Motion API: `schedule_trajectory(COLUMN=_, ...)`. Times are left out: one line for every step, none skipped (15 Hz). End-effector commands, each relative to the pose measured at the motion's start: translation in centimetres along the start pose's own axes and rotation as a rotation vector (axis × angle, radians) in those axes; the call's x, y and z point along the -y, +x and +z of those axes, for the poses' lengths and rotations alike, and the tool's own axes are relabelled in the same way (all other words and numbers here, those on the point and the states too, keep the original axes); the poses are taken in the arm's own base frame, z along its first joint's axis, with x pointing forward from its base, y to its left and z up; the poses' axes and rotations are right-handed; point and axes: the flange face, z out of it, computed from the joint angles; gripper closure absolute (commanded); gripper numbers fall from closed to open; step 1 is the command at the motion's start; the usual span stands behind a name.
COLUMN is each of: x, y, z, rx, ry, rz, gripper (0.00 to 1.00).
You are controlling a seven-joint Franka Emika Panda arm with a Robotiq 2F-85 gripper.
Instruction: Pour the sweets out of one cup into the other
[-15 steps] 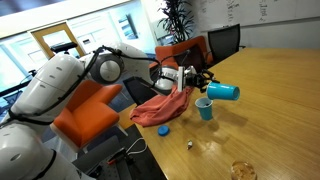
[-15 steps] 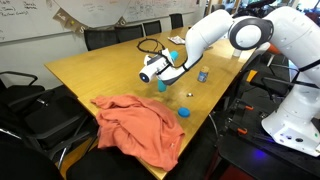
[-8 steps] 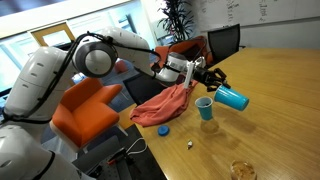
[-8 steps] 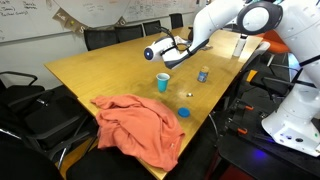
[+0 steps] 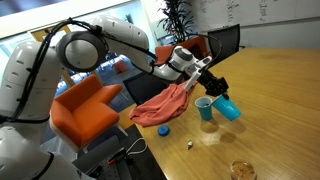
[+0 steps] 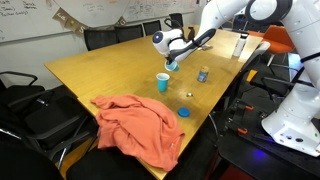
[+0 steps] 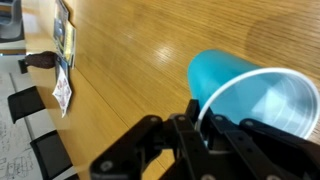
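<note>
I will lower my gripper, turn the tilted cup upright, set it on the bare wood near the can and let go of the cup's rim, because the cup looks empty.
My gripper (image 7: pixel 200 118) is shut on the rim of a blue cup (image 7: pixel 250 90), one finger inside and one outside. The inside of that cup looks pale, and I see no sweets in it. In both exterior views the held cup (image 5: pixel 229 108) (image 6: pixel 172 65) hangs tilted, just above and beside the other cup. This second blue cup (image 5: pixel 205 107) (image 6: pixel 163 81) stands upright on the wooden table (image 5: pixel 280 110). The gripper (image 5: pixel 214 87) (image 6: pixel 177 54) reaches in from the arm's wrist over it. The standing cup holds something dark.
A red cloth (image 5: pixel 162 106) (image 6: pixel 140 125) lies crumpled near the table edge, with a blue lid (image 5: pixel 163 128) (image 6: pixel 184 112) beside it. A small can (image 6: pixel 203 75) stands near the cups. A tiny loose piece (image 5: pixel 190 146) lies on the wood. Chairs (image 5: pixel 222 42) surround the table.
The wrist has turned and swung the held cup from lying level to tilting down beside the standing cup. The arm has stretched further over the table. The standing cup has not moved.
</note>
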Motion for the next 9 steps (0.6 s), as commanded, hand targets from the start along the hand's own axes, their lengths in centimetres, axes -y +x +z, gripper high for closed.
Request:
schedule_trajectory(x=-0.7, y=-2.1, z=-0.4, rx=-0.051, ry=0.153, rz=0.132, gripper=0.99)
schedule_trajectory(x=-0.8, y=-2.3, z=-0.2, rx=-0.069, ry=0.195, rz=0.170, gripper=0.99)
schedule_trajectory(x=-0.9, y=-2.5, z=-0.1, rx=-0.089, ry=0.237, rz=0.210, gripper=0.99)
schedule_trajectory(x=-1.1, y=-2.8, z=0.0, rx=-0.111, ry=0.276, rz=0.250, gripper=0.99)
schedule_trajectory(x=-1.3, y=-3.0, z=0.2, rx=-0.134, ry=0.314, rz=0.291, gripper=0.99)
schedule_trajectory(x=-1.5, y=-3.4, z=0.3, rx=-0.160, ry=0.348, rz=0.332, gripper=0.99)
schedule_trajectory(x=-1.9, y=-3.7, z=0.5, rx=-0.187, ry=0.382, rz=0.375, gripper=0.99)
schedule_trajectory(x=-2.2, y=-4.1, z=0.6, rx=-0.218, ry=0.414, rz=0.417, gripper=0.99)
schedule_trajectory(x=-2.7, y=-4.5, z=0.8, rx=-0.249, ry=0.443, rz=0.461, gripper=0.99)
